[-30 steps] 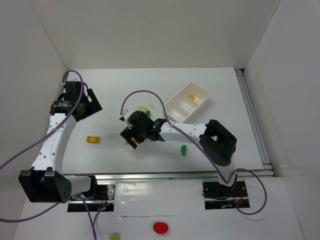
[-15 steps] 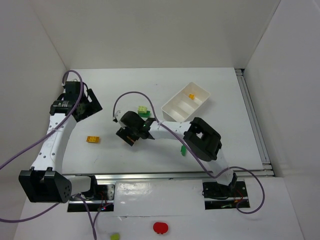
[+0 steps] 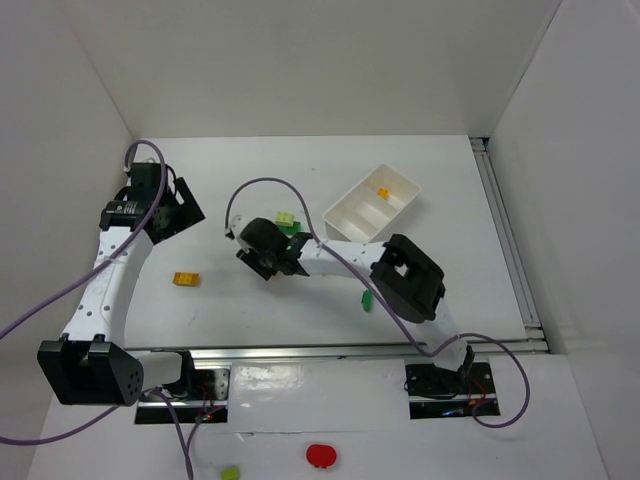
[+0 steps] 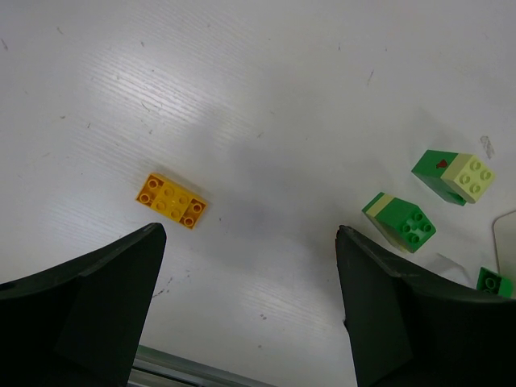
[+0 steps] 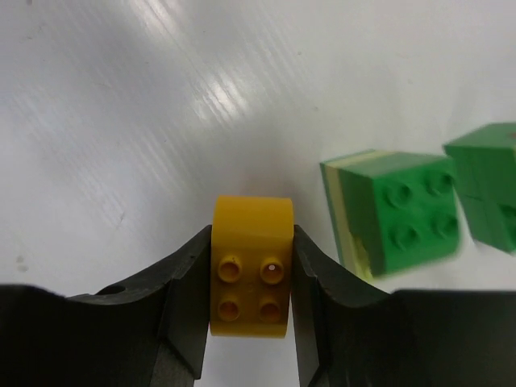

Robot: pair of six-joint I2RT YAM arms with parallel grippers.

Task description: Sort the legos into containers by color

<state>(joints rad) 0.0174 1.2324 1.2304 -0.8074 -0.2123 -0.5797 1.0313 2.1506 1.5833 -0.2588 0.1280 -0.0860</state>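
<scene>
Next, the right gripper rises and carries the orange-yellow lego outward over the tray's far section [image 3: 391, 187], then releases it, because an orange lego already lies there.
My right gripper [image 5: 251, 242] is shut on a small orange-yellow lego [image 5: 251, 270], studs facing the camera, low over the table. Two dark green legos [image 5: 395, 211] with lime layers lie just to its right. From above, the right gripper [image 3: 262, 252] sits mid-table beside the green legos [image 3: 288, 221]. A flat orange lego [image 4: 171, 201] lies left of it, below my open, empty left gripper [image 4: 250, 235], which is raised at the far left [image 3: 175, 212]. Another green lego [image 3: 367, 299] lies near the right arm. The white three-compartment tray [image 3: 394, 212] holds one orange lego [image 3: 383, 192].
White walls close in the table on the left, back and right. A metal rail runs along the near edge by the arm bases. A flat red round thing [image 3: 320, 456] and a lime lego [image 3: 230, 473] lie in front of the rail, off the table.
The right gripper has moved a little left and away from the bases, and its jaws have closed on the orange-yellow lego. The left arm has not moved.
</scene>
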